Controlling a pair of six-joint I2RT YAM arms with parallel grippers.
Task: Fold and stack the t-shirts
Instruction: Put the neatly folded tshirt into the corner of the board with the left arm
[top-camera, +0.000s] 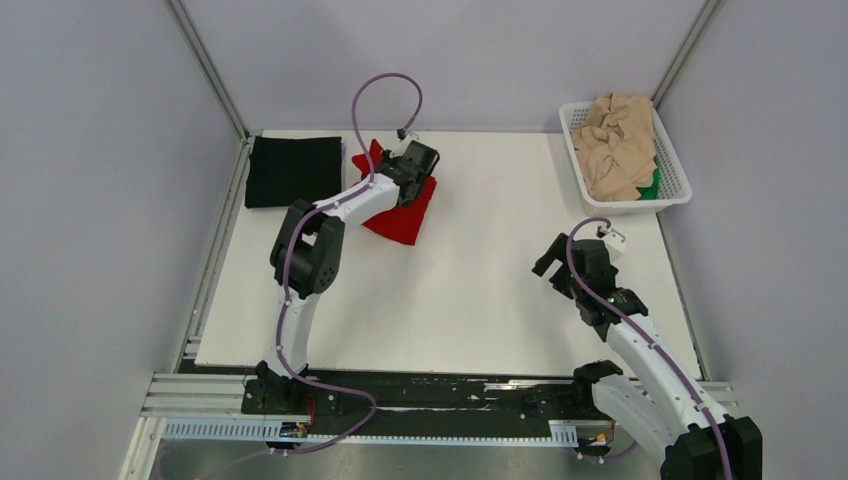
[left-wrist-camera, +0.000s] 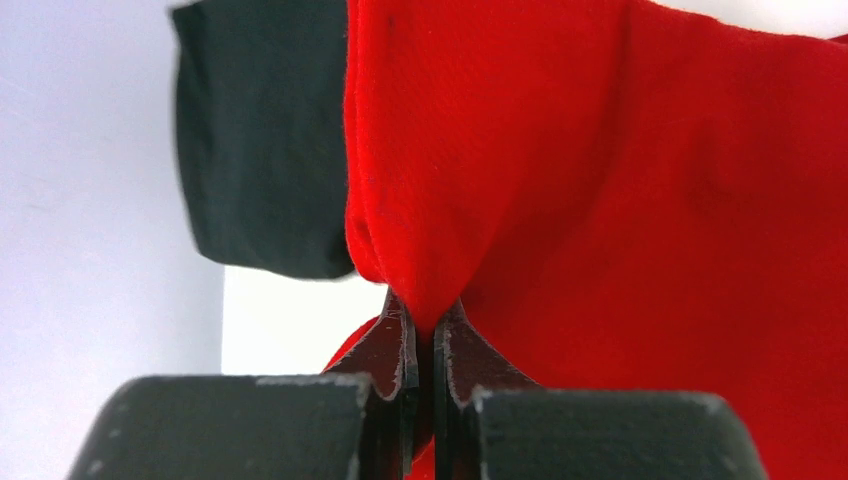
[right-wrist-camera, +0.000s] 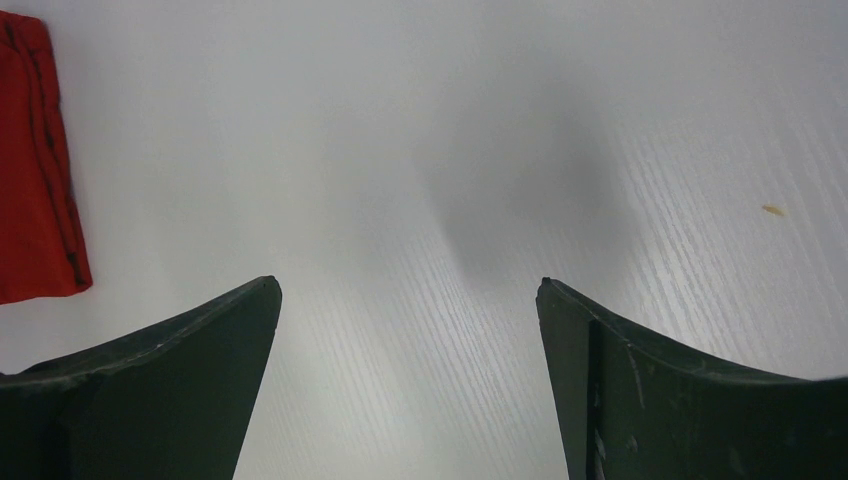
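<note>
The robot needs to raise the red t-shirt (top-camera: 402, 216) with its left gripper over the folded black t-shirt (top-camera: 293, 171), lower it and let go, because the black one is to the gripper's left in the top view.
The folded red t-shirt (top-camera: 402, 216) hangs tilted near the table's back left, just right of the folded black t-shirt (top-camera: 293, 171). My left gripper (top-camera: 409, 183) is shut on the red t-shirt (left-wrist-camera: 600, 180); in the left wrist view the cloth is pinched between the fingertips (left-wrist-camera: 400, 335), with the black t-shirt (left-wrist-camera: 260, 140) behind it. My right gripper (top-camera: 556, 265) stands open over bare table at the right; the fingers (right-wrist-camera: 180, 350) hold nothing, and the red t-shirt (right-wrist-camera: 30, 180) shows at the far left of that view. Crumpled beige t-shirts (top-camera: 618, 140) and a bit of a green one (top-camera: 652, 184) lie in the basket.
The white lattice basket (top-camera: 680, 190) stands at the back right corner. Metal frame posts and grey walls close in the white table (top-camera: 480, 300) on the left, back and right.
</note>
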